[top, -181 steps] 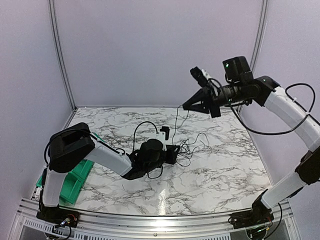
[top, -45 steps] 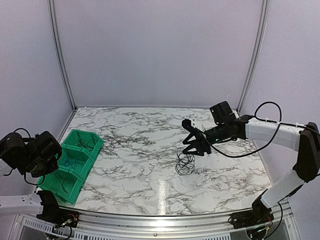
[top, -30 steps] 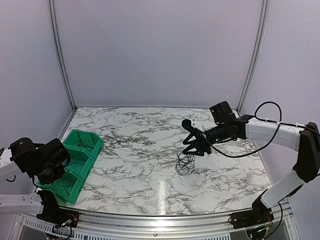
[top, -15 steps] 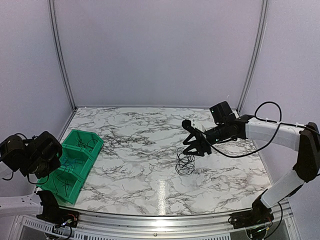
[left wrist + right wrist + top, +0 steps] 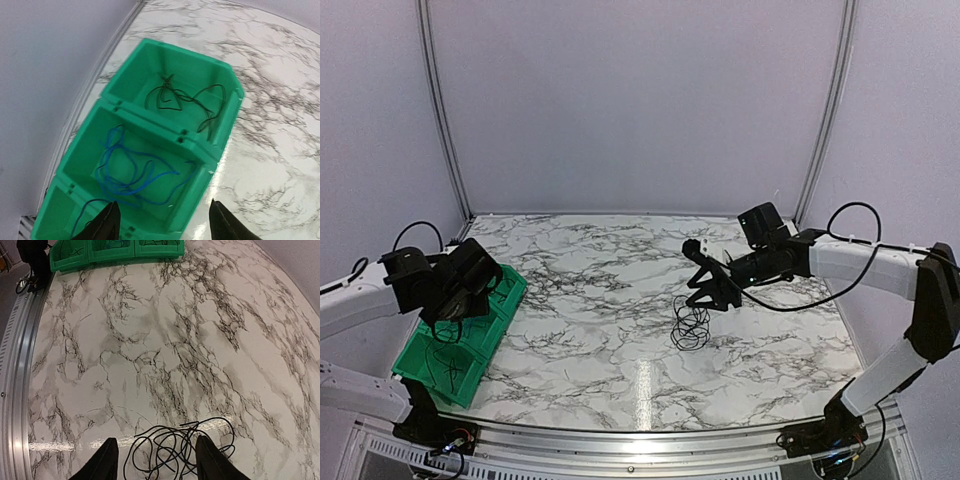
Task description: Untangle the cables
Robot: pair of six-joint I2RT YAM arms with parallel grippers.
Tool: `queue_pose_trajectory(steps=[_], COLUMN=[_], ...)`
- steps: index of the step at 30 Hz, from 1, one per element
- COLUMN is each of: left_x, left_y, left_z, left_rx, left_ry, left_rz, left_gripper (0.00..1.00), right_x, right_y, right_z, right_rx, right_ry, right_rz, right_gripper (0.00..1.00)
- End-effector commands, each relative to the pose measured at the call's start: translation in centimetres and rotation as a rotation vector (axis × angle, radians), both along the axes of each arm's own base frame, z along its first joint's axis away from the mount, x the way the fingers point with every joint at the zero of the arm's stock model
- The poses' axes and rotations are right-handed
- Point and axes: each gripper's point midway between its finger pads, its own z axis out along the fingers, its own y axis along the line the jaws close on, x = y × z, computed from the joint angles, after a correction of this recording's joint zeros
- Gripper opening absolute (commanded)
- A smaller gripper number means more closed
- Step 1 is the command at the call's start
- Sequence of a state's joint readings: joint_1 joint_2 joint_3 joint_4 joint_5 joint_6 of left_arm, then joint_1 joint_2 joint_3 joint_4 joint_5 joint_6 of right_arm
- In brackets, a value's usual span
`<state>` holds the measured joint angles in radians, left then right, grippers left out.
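Note:
The left gripper moves from the bin (image 5: 508, 312) to the right in the top view next, then down onto the tangle's far end (image 5: 680, 302), because its cables still overlap.
A tangle of thin black cables (image 5: 690, 326) lies on the marble table right of centre; in the right wrist view the cables (image 5: 180, 450) sit between and just past my fingers. My right gripper (image 5: 706, 290) hovers just above the tangle, open, holding nothing (image 5: 155, 438). My left gripper (image 5: 470, 287) hangs over the green bin (image 5: 508, 312) at the left, open and empty (image 5: 164, 202). A blue cable (image 5: 131, 171) lies loose in the bin's middle compartment, right under the left jaws. A dark cable (image 5: 181, 98) lies in the far compartment.
The green bin (image 5: 200, 150) has three compartments in a row along the table's left edge; it shows far off in the right wrist view (image 5: 115, 252). The near compartment (image 5: 450, 372) holds another thin cable. A metal rail (image 5: 640, 440) runs along the front edge.
My left arm has swung up and to the left, from over the centre of the table to above the bin. The right arm has come down and let go of the black tangle.

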<state>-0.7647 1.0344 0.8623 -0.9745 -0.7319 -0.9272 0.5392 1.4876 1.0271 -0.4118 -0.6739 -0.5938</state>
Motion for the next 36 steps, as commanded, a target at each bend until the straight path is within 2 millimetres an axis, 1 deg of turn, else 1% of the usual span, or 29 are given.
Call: queue_pose_trajectory(steps=[1, 3, 4, 5, 7, 8, 9, 10, 11, 14, 15, 16, 18, 20, 22, 24, 27, 30, 32, 36], left_x=[5.4, 6.7, 7.2, 7.8, 8.2, 8.5, 9.0, 9.4, 9.8, 11.5, 12.0, 12.7, 13.6, 14.5, 14.9, 14.8, 14.7, 14.2, 14.1, 13.9], left_y=[-8.3, -12.7, -15.0, -17.6, -22.0, -24.1, -26.1, -28.0, -30.1, -34.8, -36.1, -37.4, -39.1, -40.0, -40.9, -42.2, -44.0, -45.5, -45.9, -46.3], left_z=[2.5, 3.0, 3.5, 4.5, 5.2, 5.2, 5.8, 5.8, 5.6, 4.0, 3.1, 1.2, -0.8, -2.6, -4.0, -5.2, -6.2, -7.3, -8.4, -10.1], left_rx=[-0.145, -0.276, -0.346, -0.420, -0.493, -0.511, -0.531, -0.544, -0.561, -0.572, -0.580, -0.580, -0.589, -0.597, -0.620, -0.673, -0.743, -0.809, -0.831, -0.847], left_ry=[-0.097, -0.143, -0.183, -0.246, -0.298, -0.295, -0.305, -0.303, -0.288, -0.240, -0.218, -0.176, -0.126, -0.094, -0.083, -0.052, -0.023, 0.027, 0.059, 0.105], left_rz=[-0.277, -0.399, -0.461, -0.527, -0.653, -0.704, -0.745, -0.783, -0.829, -0.887, -0.897, -0.899, -0.889, -0.853, -0.852, -0.870, -0.902, -0.929, -0.918, -0.898], left_gripper=[0.63, 0.63, 0.63, 0.63, 0.63, 0.63, 0.64, 0.64, 0.64, 0.64, 0.64, 0.64, 0.63, 0.61, 0.59, 0.56, 0.54, 0.54, 0.51, 0.41], right_x=[2.8, 3.4, 3.7, 4.0, 4.6, 4.9, 5.2, 5.5, 5.7, 6.0, 6.1, 6.0, 6.1, 6.2, 6.4, 6.6, 6.7, 6.7, 6.7, 6.7], right_y=[-0.5, -0.9, -1.1, -1.3, -1.7, -1.9, -2.2, -2.4, -2.6, -3.1, -3.2, -3.3, -3.4, -3.5, -3.7, -4.0, -4.2, -4.3, -4.3, -4.3], right_z=[-0.8, -2.0, -2.6, -3.1, -4.0, -4.4, -4.8, -5.3, -5.7, -7.2, -7.6, -7.9, -8.3, -8.5, -8.6, -8.8, -8.9, -9.2, -9.3, -9.6], right_rx=[-0.047, -0.082, -0.101, -0.118, -0.146, -0.161, -0.175, -0.188, -0.203, -0.249, -0.260, -0.268, -0.276, -0.281, -0.285, -0.289, -0.291, -0.295, -0.297, -0.303], right_ry=[-0.010, 0.010, 0.021, 0.031, 0.034, 0.035, 0.034, 0.038, 0.037, 0.041, 0.047, 0.054, 0.062, 0.062, 0.062, 0.064, 0.068, 0.072, 0.075, 0.081], right_rz=[-0.085, -0.101, -0.111, -0.122, -0.146, -0.160, -0.175, -0.184, -0.192, -0.200, -0.200, -0.199, -0.202, -0.206, -0.213, -0.220, -0.227, -0.227, -0.226, -0.226], right_gripper=[0.52, 0.48, 0.47, 0.47, 0.46, 0.46, 0.46, 0.46, 0.45, 0.45, 0.45, 0.45, 0.44, 0.45, 0.45, 0.45, 0.45, 0.46, 0.46, 0.46])
